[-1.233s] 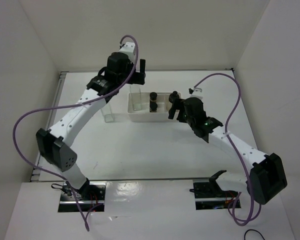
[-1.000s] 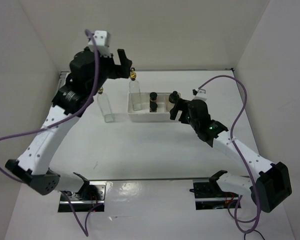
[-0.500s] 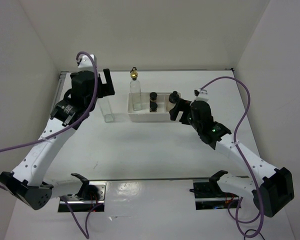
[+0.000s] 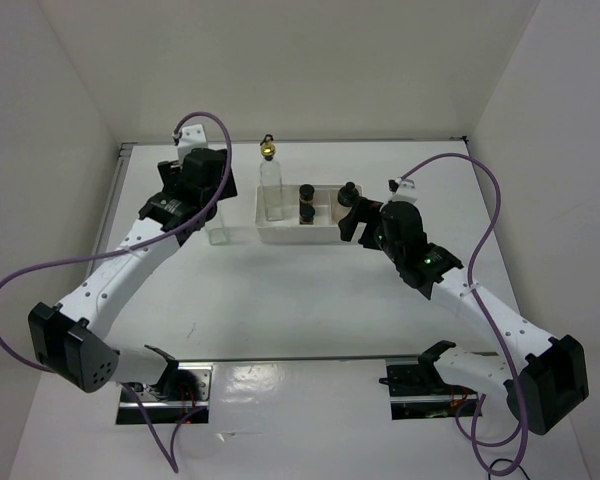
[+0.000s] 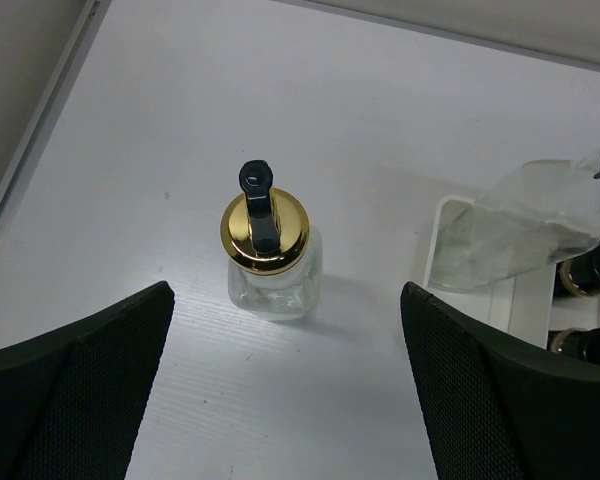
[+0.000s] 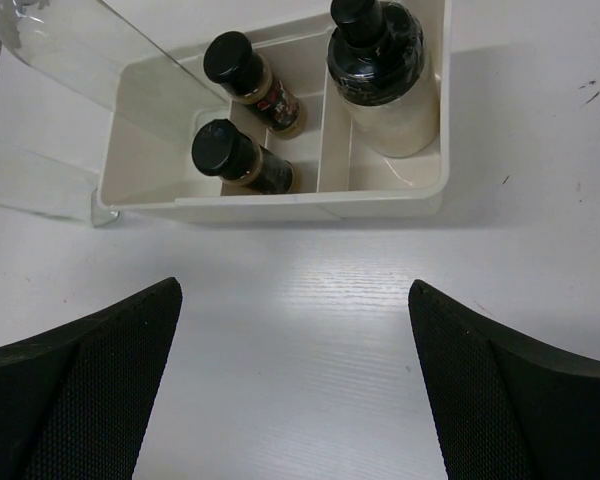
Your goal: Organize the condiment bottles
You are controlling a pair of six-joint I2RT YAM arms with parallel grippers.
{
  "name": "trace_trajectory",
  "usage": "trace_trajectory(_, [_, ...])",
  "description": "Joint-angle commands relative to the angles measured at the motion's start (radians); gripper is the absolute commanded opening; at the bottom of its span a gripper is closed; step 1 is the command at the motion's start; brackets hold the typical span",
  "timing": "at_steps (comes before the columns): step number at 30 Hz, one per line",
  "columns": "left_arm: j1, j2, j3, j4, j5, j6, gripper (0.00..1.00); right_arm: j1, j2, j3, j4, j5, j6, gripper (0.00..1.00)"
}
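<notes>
I will move my left gripper outward until its fingers are on either side of the gold pourer top (image 5: pixel 265 234) of the second glass bottle, because that top is ahead of them.
One tall clear glass bottle (image 4: pixel 271 192) with a gold pourer top stands in the left compartment of the white tray (image 4: pixel 300 236). Two small dark black-capped jars (image 4: pixel 306 202) stand in the middle compartment, and the whitish black-capped jar (image 4: pixel 349 192) in the right one. The second glass bottle (image 4: pixel 218 228) stands on the table left of the tray. My left gripper (image 4: pixel 208 200) is open above it. In the left wrist view that bottle (image 5: pixel 266 240) stands upright ahead of the open gripper (image 5: pixel 285 385). My right gripper (image 4: pixel 352 222) is open and empty just in front of the tray's right end.
The right wrist view shows the tray (image 6: pixel 280 205) with the dark jars (image 6: pixel 242 72), the whitish jar (image 6: pixel 382 70) and the glass bottle (image 6: pixel 110 62). White walls enclose the table on the left, back and right. A metal rail (image 4: pixel 120 175) runs along the left edge.
My left gripper has left the bottle standing in the tray, swung left and come down over the second bottle. The right arm has barely moved.
</notes>
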Motion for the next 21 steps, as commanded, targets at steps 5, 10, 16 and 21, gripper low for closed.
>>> trace_trajectory(5, [0.007,0.036,-0.011,0.112,-0.082,0.008,1.0,-0.007,-0.006,-0.012,0.041,0.007,-0.005,0.98])
trace_trajectory(10, [0.007,0.036,-0.029,0.172,-0.018,0.12,1.0,-0.007,0.003,-0.012,0.041,0.018,-0.005,0.98])
trace_trajectory(16, [0.049,0.036,-0.052,0.181,0.033,0.14,1.0,-0.007,0.003,-0.021,0.041,0.018,-0.005,0.98])
trace_trajectory(21, [0.083,0.017,-0.081,0.191,0.071,0.14,0.99,-0.007,0.014,-0.021,0.05,0.018,-0.014,0.98])
